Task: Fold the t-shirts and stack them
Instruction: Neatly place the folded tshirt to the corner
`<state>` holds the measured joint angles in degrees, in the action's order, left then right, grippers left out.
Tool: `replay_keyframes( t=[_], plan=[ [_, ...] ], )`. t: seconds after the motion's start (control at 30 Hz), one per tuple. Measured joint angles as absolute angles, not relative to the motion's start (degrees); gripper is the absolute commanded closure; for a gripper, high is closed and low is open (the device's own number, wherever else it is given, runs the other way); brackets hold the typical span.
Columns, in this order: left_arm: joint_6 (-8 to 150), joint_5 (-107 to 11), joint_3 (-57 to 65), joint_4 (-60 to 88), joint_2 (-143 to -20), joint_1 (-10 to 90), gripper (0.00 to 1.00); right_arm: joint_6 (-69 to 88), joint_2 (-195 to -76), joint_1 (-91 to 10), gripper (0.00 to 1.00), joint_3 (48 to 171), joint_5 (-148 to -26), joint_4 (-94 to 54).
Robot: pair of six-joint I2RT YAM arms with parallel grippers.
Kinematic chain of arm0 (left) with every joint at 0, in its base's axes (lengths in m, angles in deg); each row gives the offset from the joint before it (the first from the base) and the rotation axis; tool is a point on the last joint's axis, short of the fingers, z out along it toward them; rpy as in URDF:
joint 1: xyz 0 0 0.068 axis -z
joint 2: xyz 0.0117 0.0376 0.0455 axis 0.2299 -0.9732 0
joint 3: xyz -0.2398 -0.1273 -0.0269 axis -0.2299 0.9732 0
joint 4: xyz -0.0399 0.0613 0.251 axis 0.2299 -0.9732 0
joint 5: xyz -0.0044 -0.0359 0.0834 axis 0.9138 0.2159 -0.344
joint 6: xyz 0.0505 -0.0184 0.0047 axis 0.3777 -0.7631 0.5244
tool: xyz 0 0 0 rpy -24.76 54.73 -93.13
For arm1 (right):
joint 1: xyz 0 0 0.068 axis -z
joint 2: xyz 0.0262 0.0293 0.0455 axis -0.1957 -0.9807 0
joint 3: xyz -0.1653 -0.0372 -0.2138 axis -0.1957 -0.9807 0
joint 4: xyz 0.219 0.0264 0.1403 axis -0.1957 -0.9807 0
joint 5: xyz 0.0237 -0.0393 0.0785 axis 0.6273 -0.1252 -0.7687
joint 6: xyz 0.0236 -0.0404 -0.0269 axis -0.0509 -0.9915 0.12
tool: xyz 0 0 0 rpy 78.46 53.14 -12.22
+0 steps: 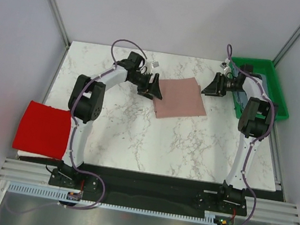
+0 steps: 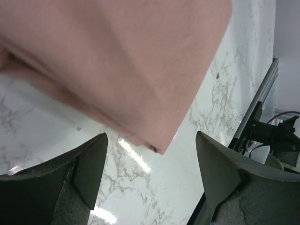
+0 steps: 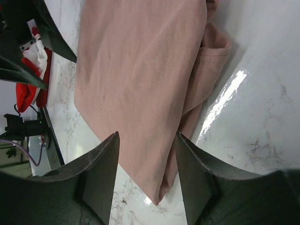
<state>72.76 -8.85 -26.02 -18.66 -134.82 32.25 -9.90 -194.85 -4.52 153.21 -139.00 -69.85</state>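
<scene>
I need to lower my left gripper next and move it toward the pink shirt's middle, with its fingers astride the shirt's edge [image 1: 156, 111] [image 2: 144, 131], because the shirt still lies ahead of them.
The dusty-pink t-shirt [image 1: 182, 99] lies folded into a flat rectangle on the marble table, at the back middle. My left gripper [image 1: 155, 87] is open at the shirt's left edge. In the left wrist view [image 2: 150, 183] a corner of the pink cloth [image 2: 140, 70] lies just ahead of the spread fingers. My right gripper [image 1: 208, 86] is open at the shirt's right edge. In the right wrist view [image 3: 147, 178] a folded corner of the pink cloth [image 3: 140, 84] reaches in between the fingers. The red t-shirt [image 1: 43, 128] lies folded at the table's near left edge. Grey-blue cloth [image 1: 255, 88] shows in the tray.
A green plastic tray [image 1: 277, 87] stands at the back right corner, partly under my right arm. White walls close in the table at the back and sides. A metal rail [image 1: 137, 193] runs along the near edge.
</scene>
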Motion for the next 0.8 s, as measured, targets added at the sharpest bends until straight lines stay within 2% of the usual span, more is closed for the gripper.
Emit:
replay_keyframes(
  t=[0.27, 0.53, 0.8],
  plan=[
    [64.5, -11.6, -19.2, -16.1, -134.8, 29.1, 0.18, -10.1, -193.9, -5.8, 0.43, 149.0, -141.2, -70.4],
    [54.5, -10.8, -21.5, -9.5, -138.2, 29.4, 0.23, -10.1, -193.1, -11.5, 0.44, 147.5, -140.9, -70.6],
    [46.0, -8.1, -21.9, -3.4, -141.1, 29.6, 0.30, -9.9, -193.1, -11.2, 0.44, 147.4, -138.7, -70.4]
  ],
)
